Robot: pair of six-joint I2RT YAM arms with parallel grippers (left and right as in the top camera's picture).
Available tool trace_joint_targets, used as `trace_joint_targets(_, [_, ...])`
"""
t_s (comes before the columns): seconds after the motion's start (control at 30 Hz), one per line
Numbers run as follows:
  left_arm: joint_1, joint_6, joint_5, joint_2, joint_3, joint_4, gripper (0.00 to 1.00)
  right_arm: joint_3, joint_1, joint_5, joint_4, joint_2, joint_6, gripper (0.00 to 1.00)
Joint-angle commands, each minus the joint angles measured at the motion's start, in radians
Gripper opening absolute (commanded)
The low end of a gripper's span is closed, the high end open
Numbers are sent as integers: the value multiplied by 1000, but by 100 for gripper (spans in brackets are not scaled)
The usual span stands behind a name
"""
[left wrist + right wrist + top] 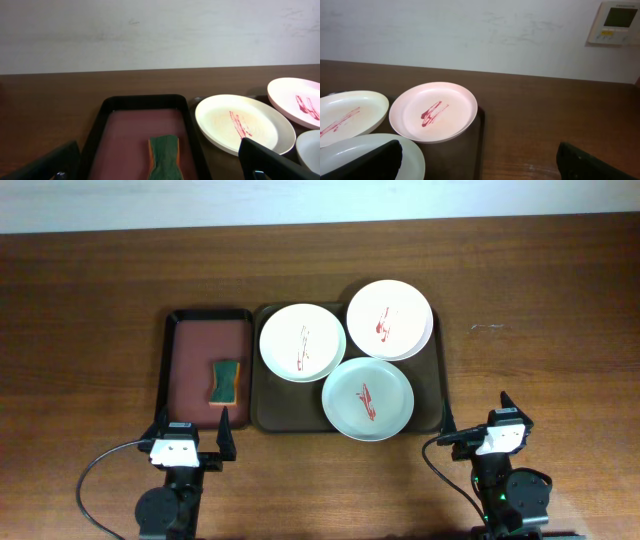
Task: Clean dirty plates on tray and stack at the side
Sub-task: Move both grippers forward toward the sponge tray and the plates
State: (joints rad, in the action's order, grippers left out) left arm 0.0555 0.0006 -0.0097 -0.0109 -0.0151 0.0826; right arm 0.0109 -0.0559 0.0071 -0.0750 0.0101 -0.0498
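Note:
My left gripper reaches outward next, tilts its open fingers down and lowers them astride the sponge's middle. The green-topped sponge lies outward of and below it.
Three smeared plates lie on the dark brown tray: a white plate at the left, a pale pink plate at the back right, a mint-green plate in front. Each has a red smear. In the left wrist view the left white plate and the back plate show. In the right wrist view the back plate, the left plate and the green plate show. My left gripper is open and empty near the front edge. My right gripper is open and empty, right of the tray.
A narrower black-rimmed tray with a maroon inside stands left of the brown tray and holds a green and orange sponge, also in the left wrist view. A white wall with a thermostat panel is behind the table.

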Motion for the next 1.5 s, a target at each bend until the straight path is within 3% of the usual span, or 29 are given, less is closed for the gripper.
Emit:
trace_joint_targets(0.0, [-4, 16, 14, 5, 6, 0, 99, -5, -8, 2, -7, -4, 2, 99])
trace_joint_targets(0.63, [-4, 15, 14, 2, -20, 2, 99, -3, -9, -18, -1, -3, 58, 99])
trace_joint_targets(0.83, [-4, 15, 10, -185, -208, 149, 99, 131, -9, -22, -152, 65, 71, 99])
trace_joint_targets(1.0, [-4, 15, -12, -503, -426, 244, 99, 323, -9, -66, -232, 295, 92, 99])
trace_joint_targets(1.13, [-4, 15, -10, -771, -643, 395, 99, 533, -9, -129, -350, 576, 91, 98])
trace_joint_targets(1.3, [-4, 15, 59, -1090, -1000, 747, 99, 886, -9, -158, -683, 1006, 39, 99])
trace_joint_targets(1.37, [-4, 16, 42, -1159, -1090, 855, 100, 1009, -9, -158, -811, 1127, 39, 99])
trace_joint_targets(1.47, [-4, 15, 67, -1170, -1095, 855, 99, 1069, -9, -225, -850, 1200, 39, 99])
